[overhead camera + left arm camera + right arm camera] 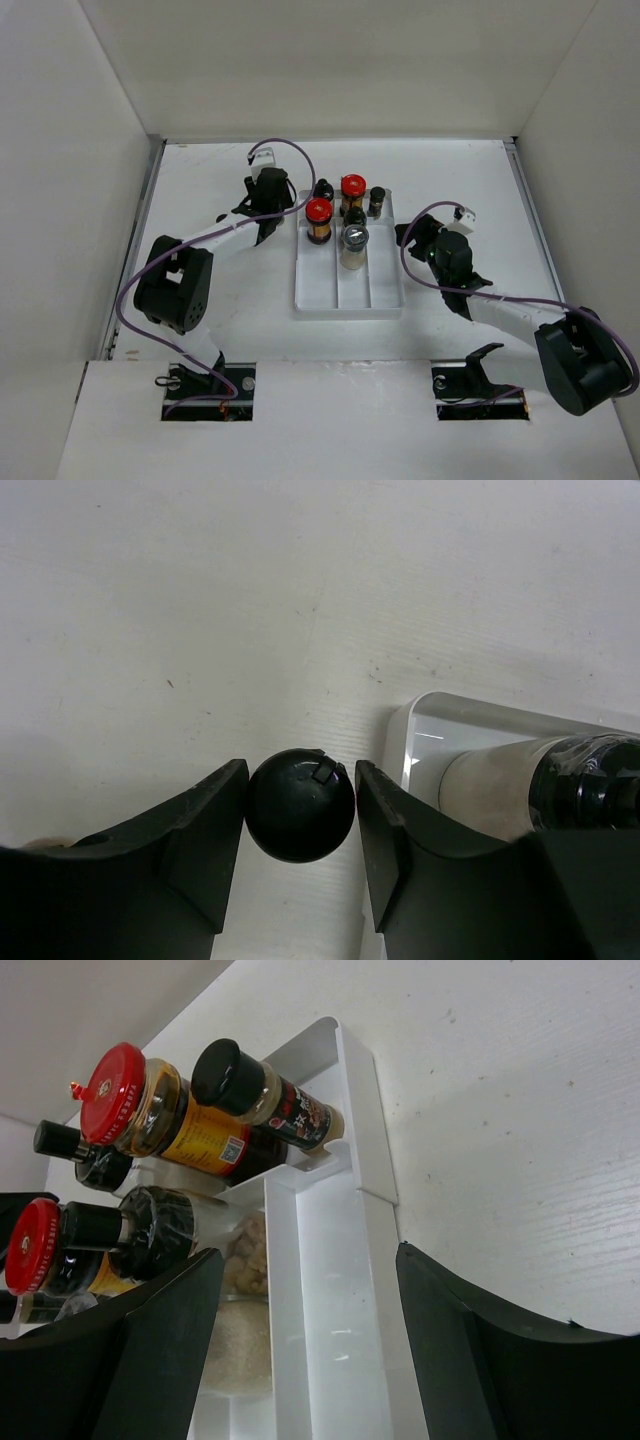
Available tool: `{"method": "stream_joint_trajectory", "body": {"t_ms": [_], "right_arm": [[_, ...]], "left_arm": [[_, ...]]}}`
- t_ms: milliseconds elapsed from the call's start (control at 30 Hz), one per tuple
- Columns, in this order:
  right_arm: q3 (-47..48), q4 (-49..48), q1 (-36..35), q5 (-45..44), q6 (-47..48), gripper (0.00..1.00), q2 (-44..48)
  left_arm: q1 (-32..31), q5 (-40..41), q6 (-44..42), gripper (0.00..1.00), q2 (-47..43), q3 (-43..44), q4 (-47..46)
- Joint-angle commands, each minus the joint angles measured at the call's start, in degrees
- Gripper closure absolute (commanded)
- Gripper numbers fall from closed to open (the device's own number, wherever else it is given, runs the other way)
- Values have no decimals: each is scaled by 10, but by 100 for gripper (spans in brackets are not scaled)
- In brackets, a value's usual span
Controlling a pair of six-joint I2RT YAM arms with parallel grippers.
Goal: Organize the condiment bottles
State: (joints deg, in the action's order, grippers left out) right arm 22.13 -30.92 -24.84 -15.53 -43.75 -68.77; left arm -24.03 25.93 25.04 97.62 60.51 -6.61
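Observation:
I will next move my left gripper back over the empty bottom of the tray, which lies to its right in the top view, and release the bottle by the red lid of the nearer brown bottle.
The white divided tray holds several condiment bottles at its far end: two brown ones with red lids, small black-capped ones, and a clear jar with a silvery lid. My left gripper is just left of the tray. In the left wrist view my left gripper is shut on a black-capped bottle standing on the table beside the tray corner. My right gripper is open just right of the tray; it also shows in the top view.
The near half of the tray's compartments holds nothing. White walls enclose the table on the left, the right and the far side. A pale-bodied, dark-capped bottle stands just inside the tray, close to my left gripper's right finger.

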Motion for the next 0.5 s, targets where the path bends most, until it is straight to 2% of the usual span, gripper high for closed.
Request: {"method": "stream_joint_trajectory", "body": {"t_ms": [0, 100, 200, 467], "right_arm": [[20, -34, -4, 4, 3, 23, -1], [19, -34, -4, 4, 3, 23, 1], [19, -35, -4, 4, 3, 23, 1], [17, -34, -4, 3, 2, 23, 6]], "left_arm": [[4, 7, 2, 55, -4, 12, -10], [5, 12, 2, 50, -2, 7, -9], [6, 13, 2, 51, 3, 7, -9], [3, 24, 4, 67, -8, 2, 0]]}}
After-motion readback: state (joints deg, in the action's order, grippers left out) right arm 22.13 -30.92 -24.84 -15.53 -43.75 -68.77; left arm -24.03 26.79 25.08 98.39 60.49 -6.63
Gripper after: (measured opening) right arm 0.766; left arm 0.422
